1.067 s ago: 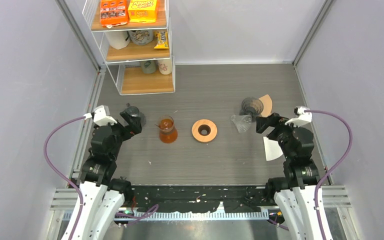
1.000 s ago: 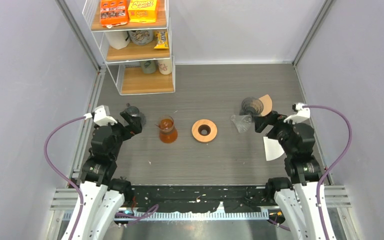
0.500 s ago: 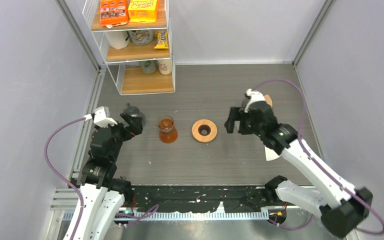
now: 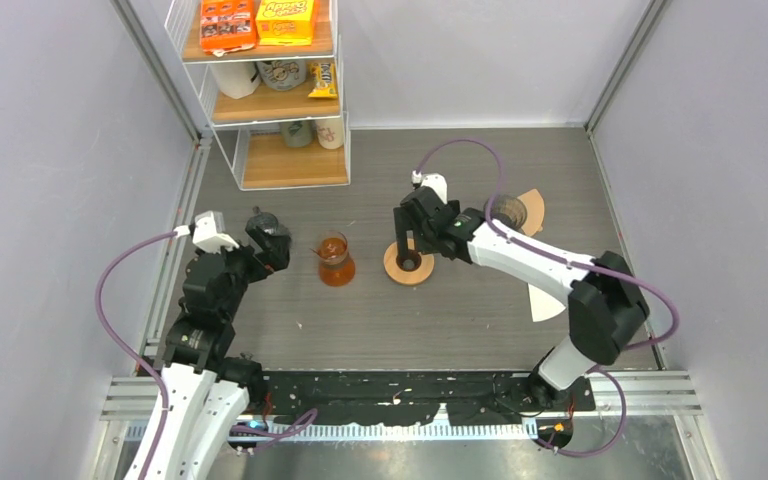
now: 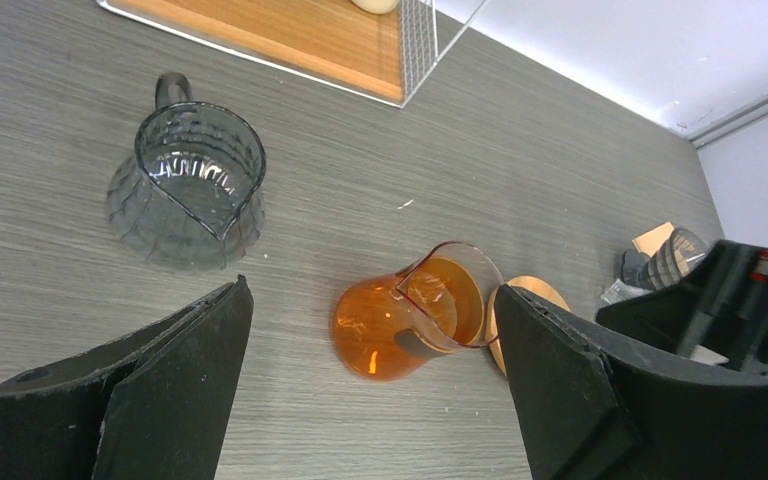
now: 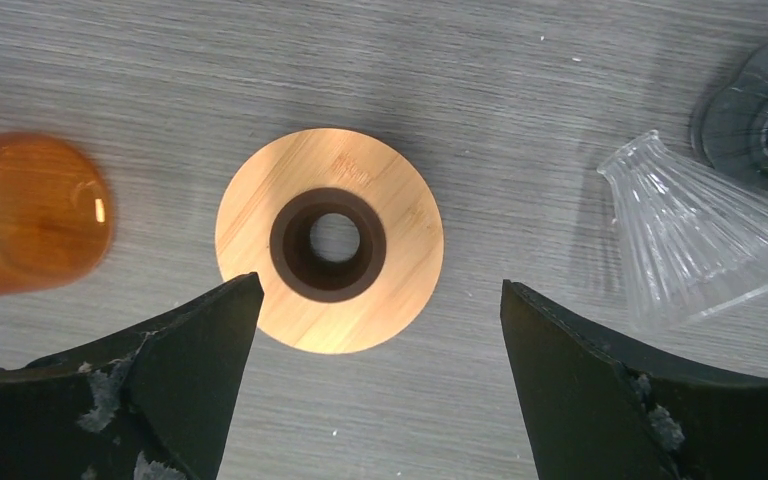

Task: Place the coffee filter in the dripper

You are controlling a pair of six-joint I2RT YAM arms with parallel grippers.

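The right gripper moves down over the ring's rim by the clear cone next, with one finger into the centre hole, since that hole is empty.
A tan fan-shaped coffee filter [image 4: 533, 208] lies at the right rear behind a dark grey ribbed dripper [image 4: 505, 210]. A white paper filter [image 4: 543, 303] lies nearer, partly under my right arm. In the right wrist view a clear ribbed glass dripper cone [image 6: 690, 250] lies on its side, right of a wooden ring [image 6: 328, 240] with a dark centre hole. My right gripper [image 6: 378, 290] hovers open above the ring, holding nothing. My left gripper [image 5: 372, 292] is open and empty, aimed at the orange glass carafe [image 5: 410, 320].
A grey glass pitcher [image 5: 188, 190] stands left of the carafe, close to my left gripper [image 4: 268, 245]. A wire shelf unit [image 4: 270, 95] with boxes and mugs occupies the back left corner. Grey walls enclose the table on three sides.
My right arm has swung from the right side, stretched out leftward and now hangs over the wooden ring, still open. The left arm has barely shifted.
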